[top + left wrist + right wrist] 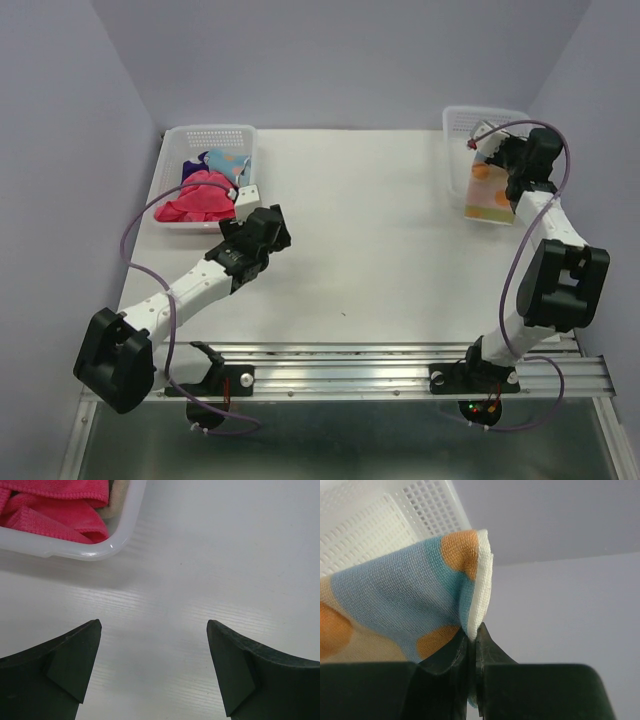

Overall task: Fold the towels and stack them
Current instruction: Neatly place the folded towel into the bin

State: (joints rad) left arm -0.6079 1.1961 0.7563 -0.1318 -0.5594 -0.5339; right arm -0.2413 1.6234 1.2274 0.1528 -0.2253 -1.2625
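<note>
My right gripper lowers the light blue towel inside the basket's rim toward the basket's mesh bottom below it next and releases it, since that bottom is bare.
The light blue towel with orange blotches [488, 192] hangs in front of the right white mesh basket [462, 122]. My right gripper [492, 150] is shut on its top edge. In the right wrist view the jaws [474, 635] pinch the folded edge of this towel [405, 590]. The magenta-pink towel [197, 198] lies crumpled in the left basket [213, 131], with the dark purple towel [191, 170] behind it. My left gripper [262, 218] is open and empty over the table, just right of that basket. The left wrist view shows the pink towel [55, 505] in the basket corner [117, 542].
A light blue cloth piece [226, 160] also lies in the left basket. Purple walls close in the left, back and right sides. The white table [360, 240] runs between the two baskets. A metal rail [380, 365] carries both arm bases at the near edge.
</note>
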